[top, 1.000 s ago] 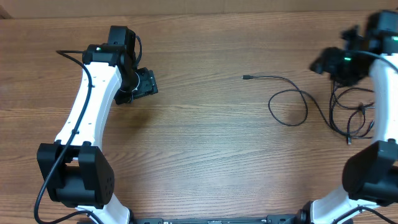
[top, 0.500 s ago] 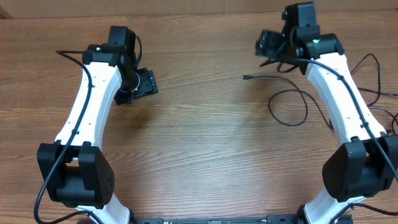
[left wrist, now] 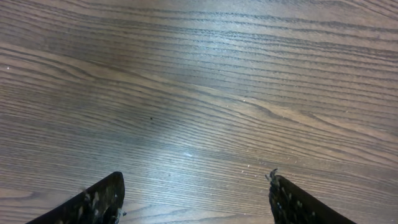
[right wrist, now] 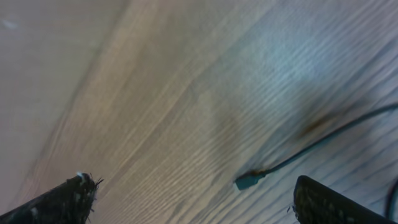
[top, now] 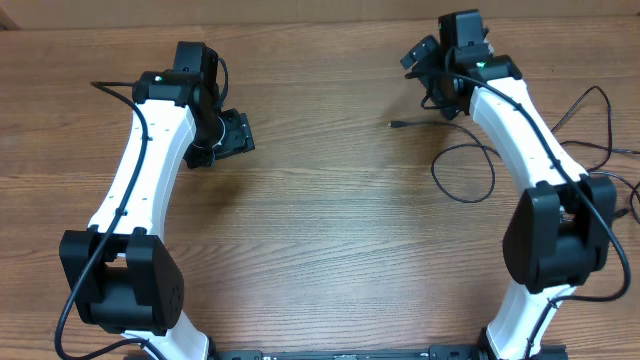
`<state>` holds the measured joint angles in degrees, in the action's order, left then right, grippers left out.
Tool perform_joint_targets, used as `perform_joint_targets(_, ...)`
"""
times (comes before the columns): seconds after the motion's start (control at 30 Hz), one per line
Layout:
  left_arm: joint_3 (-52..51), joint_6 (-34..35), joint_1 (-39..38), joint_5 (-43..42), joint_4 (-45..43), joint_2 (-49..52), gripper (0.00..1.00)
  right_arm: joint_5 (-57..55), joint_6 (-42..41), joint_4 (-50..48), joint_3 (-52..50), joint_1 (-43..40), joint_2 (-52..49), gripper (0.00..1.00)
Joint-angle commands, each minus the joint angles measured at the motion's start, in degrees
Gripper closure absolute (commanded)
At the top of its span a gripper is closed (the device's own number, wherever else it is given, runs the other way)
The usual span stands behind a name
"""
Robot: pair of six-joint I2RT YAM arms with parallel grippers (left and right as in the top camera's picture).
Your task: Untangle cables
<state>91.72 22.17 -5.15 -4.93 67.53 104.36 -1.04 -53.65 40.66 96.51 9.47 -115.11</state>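
Note:
My right gripper needs to turn next and move down and back onto the cable beside the plug end. The plug end lies below my right gripper and back, clear of the loop.
A thin black cable lies on the wooden table, its small plug end pointing left and a loose loop behind it. More black cables trail at the far right, partly hidden behind the right arm. My right gripper hovers open above and behind the plug end. In the right wrist view the plug end lies on the wood between the gripper's fingers, nearer the right fingertip, untouched. My left gripper stands open over bare wood at back left. The left wrist view shows the left gripper with nothing between its fingers.
The table's far edge runs close behind both grippers. The white right arm crosses over the cable near its loop.
The right arm has swung from the far right edge to the back, above the plug end, and its jaws have opened wider. The left arm has not moved.

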Motion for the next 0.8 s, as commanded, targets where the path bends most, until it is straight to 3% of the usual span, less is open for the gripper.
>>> perform_joint_targets(0.0, 0.66, 0.55, -0.17, -0.66, -0.04, -0.61, 0.26, 2.12, -2.86, 0.9, -0.13, 0.22, -0.42, 0.09)
perform_joint_targets(0.03, 0.66, 0.57, -0.17, -0.66, -0.04, -0.61, 0.25, 1.4, -1.86, 1.14, -0.13, 0.22, -0.44, 0.15)
perform_joint_targets(0.07, 0.66, 0.57, -0.17, -0.66, -0.07, -0.61, 0.25, 0.33, -1.9, 1.49, -0.13, 0.22, -0.44, 0.14)
perform_joint_targets(0.17, 0.66, 0.57, -0.17, -0.66, -0.07, -0.61, 0.25, -2.38, -5.38, 3.43, -0.11, 0.13, -0.44, 0.0)
perform_joint_targets(0.5, 0.66, 0.57, -0.17, -0.7, -0.04, -0.61, 0.25, -2.54, -4.55, 14.19, 7.61, -2.12, -1.6, 0.01)
perform_joint_targets(0.77, 0.66, 0.59, -0.17, -1.11, 0.0, -0.61, 0.26, 0.15, -4.66, 20.63, 12.44, -2.8, -10.05, 0.01)
